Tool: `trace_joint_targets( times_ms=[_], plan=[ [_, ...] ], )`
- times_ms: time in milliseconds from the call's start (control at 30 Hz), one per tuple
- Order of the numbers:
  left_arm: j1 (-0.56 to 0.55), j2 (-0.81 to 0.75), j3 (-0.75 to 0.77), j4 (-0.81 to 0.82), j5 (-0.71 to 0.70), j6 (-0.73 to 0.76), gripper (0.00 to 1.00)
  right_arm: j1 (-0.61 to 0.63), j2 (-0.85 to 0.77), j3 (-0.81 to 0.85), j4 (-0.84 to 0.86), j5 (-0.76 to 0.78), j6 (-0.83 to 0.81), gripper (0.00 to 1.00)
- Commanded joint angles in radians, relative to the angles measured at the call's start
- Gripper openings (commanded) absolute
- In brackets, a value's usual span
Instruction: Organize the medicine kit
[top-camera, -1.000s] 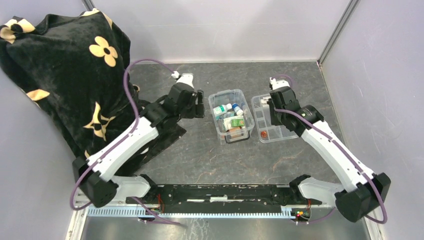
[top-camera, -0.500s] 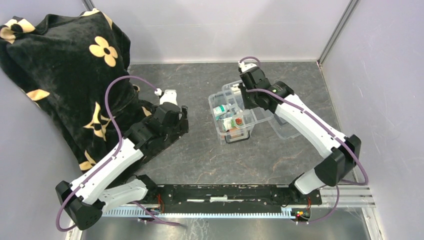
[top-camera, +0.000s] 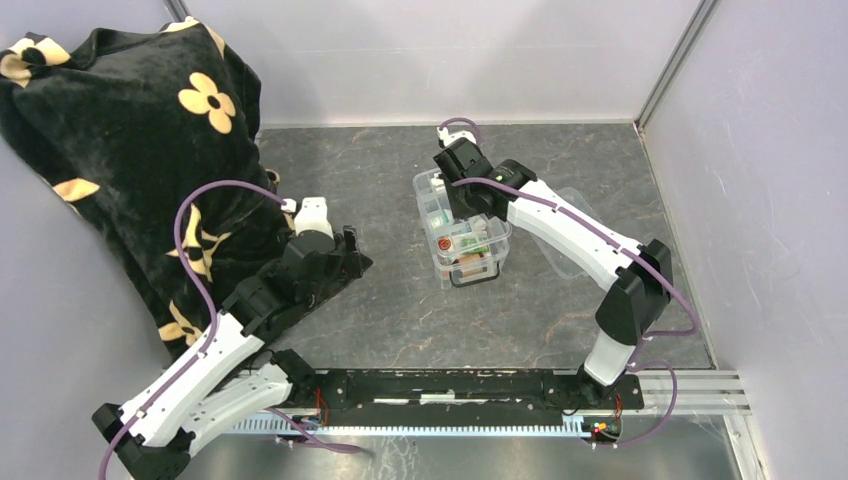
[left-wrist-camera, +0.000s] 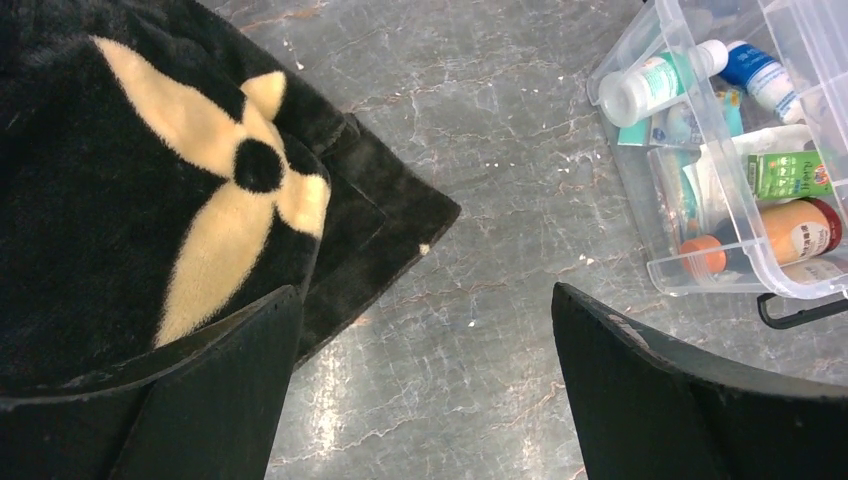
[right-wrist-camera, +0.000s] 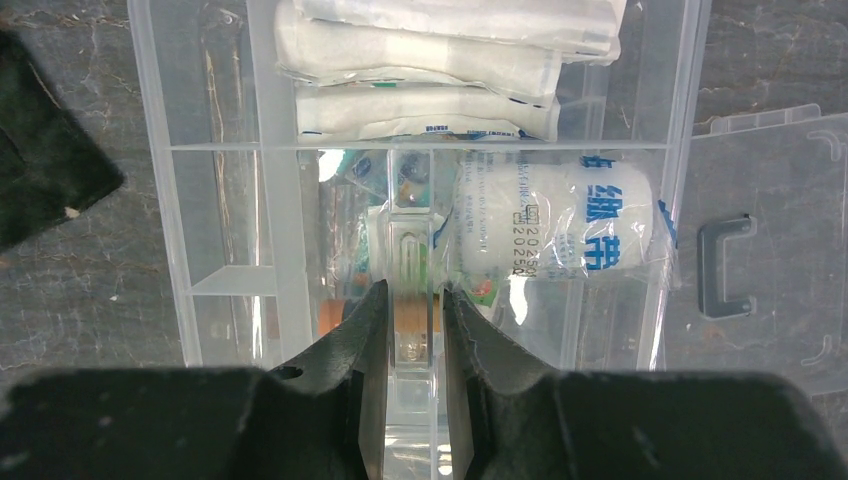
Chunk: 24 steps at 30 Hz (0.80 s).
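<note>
My right gripper still has the divided tray above the open medicine kit, so next it will go down until the tray is inside the kit's rim (top-camera: 459, 237) (right-wrist-camera: 372, 240), then let go of the tray's handle.
The medicine kit (top-camera: 472, 268) is a clear box with a black handle, open at mid-table, holding bottles and small packs. It also shows in the left wrist view (left-wrist-camera: 690, 285). My right gripper (top-camera: 458, 180) is shut on the centre handle of the shallow clear divided tray (top-camera: 437, 196) and holds it over the kit. In the right wrist view my right gripper (right-wrist-camera: 413, 305) pinches that handle, and the tray (right-wrist-camera: 215, 200) carries gauze packs (right-wrist-camera: 440, 60) and a bandage roll (right-wrist-camera: 555, 235). My left gripper (top-camera: 345, 252) is open and empty over bare table (left-wrist-camera: 425, 300), left of the kit.
A flat clear lid (top-camera: 578, 245) with a black latch (right-wrist-camera: 722, 265) lies right of the kit. A black cloth with yellow flowers (top-camera: 130, 130) covers the left side, and its corner (left-wrist-camera: 380, 215) reaches toward my left gripper. Walls close the back and sides.
My right gripper has carried the divided tray leftward from the table's right side to above the kit. My left arm has drawn back toward the near left, away from the kit.
</note>
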<state>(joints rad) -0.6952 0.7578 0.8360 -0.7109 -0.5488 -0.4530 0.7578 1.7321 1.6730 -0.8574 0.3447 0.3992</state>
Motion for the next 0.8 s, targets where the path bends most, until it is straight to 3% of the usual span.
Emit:
trace_joint_targets(
  times_ms=[0, 300, 767],
  plan=[
    [0.000, 0.010, -0.002, 0.050, -0.030, -0.026, 1.00, 0.001, -0.001, -0.002, 0.045, 0.056, 0.044, 0.00],
    [0.001, 0.030, -0.005, 0.060, -0.019, -0.023, 1.00, -0.001, 0.003, -0.092, 0.109, 0.052, 0.050, 0.00],
    [0.001, 0.023, -0.009, 0.062, -0.021, -0.021, 1.00, -0.006, 0.057, -0.105, 0.147, -0.018, 0.035, 0.00]
  ],
)
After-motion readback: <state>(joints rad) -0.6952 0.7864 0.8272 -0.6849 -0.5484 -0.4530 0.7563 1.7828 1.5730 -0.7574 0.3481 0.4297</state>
